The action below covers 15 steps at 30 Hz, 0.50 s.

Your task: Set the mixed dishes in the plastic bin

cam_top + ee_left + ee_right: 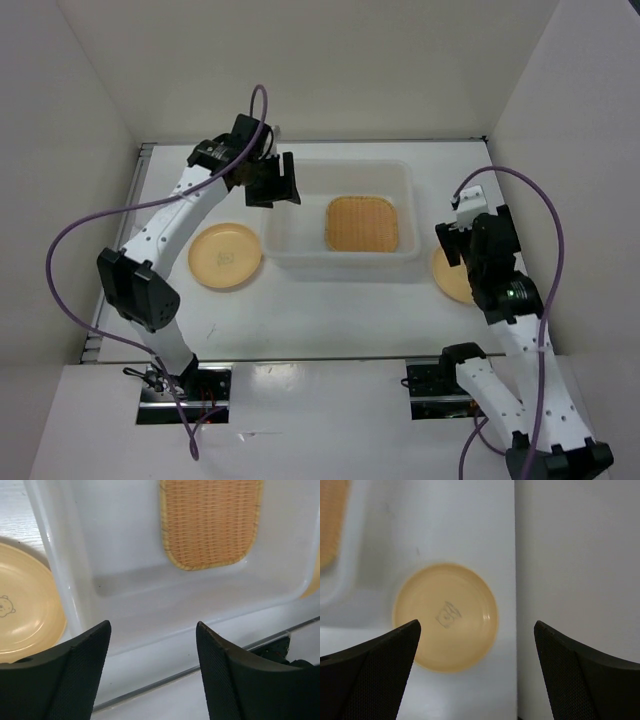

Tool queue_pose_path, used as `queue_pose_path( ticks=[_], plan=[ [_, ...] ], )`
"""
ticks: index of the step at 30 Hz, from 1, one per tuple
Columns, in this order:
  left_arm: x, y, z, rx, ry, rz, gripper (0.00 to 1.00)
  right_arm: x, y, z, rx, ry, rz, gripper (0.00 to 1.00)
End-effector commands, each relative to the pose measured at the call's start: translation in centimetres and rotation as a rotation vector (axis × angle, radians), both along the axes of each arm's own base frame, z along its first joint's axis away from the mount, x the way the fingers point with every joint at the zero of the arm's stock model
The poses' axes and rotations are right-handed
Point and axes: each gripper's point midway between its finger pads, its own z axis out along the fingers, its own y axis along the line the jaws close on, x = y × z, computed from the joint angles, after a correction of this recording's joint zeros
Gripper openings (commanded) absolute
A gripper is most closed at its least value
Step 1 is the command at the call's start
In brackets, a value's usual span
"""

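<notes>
My right gripper lowers and turns next to close on the rim of the plate below it, on the side away from the bin, since bare table beside that rim leaves space for a finger.
The translucent white bin [300, 250] stands mid-table with the square tan woven tray [361, 223] flat inside it; the tray also shows in the left wrist view [210, 522]. One yellow-tan plate [225, 256] lies on the table left of the bin and shows in the left wrist view [25, 607]. The other plate [450, 275] lies right of the bin, partly under my right arm, and shows in the right wrist view [446, 616]. My left gripper [272, 183] is open and empty above the bin's far left corner. My right gripper [462, 238] is open and empty above the right plate. No clear cups are in view.
White enclosure walls stand close on the left, back and right; the right wall [580, 555] is just beside the right plate. Purple cables [75, 235] loop from both arms. The arm bases [185, 385] sit at the near table edge.
</notes>
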Motion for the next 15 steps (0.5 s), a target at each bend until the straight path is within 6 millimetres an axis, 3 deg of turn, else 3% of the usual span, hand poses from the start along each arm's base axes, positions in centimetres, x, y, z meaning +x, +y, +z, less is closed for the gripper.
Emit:
queue_pose_path(
  ticks=[1,5,9,14,15],
  plan=[
    [-1.4,0.3,3.4,-0.073,-0.060,0.012,0.78,-0.9,-3.1,-4.2,-0.174,0.247,-0.028,0.98],
    [-2.0,0.6,5.0,-0.087,-0.112,-0.015,0.83,-0.9,-5.1,-7.6,-0.215,0.405,0.001,0.98],
    [-2.5,0.8,6.9,-0.089,-0.180,-0.064,0.87,-0.2,-4.1,-9.8,-0.211,0.495,0.127,0.98],
    [-3.5,0.6,6.3,-0.097,-0.145,-0.093,0.91,0.9,-5.9,-14.0,-0.196,0.669,0.182,0.98],
    [-3.9,0.8,6.3,-0.097,-0.144,-0.093,0.93,1.5,-6.2,-14.1,-0.189,0.680,0.191,0.98]
  ],
)
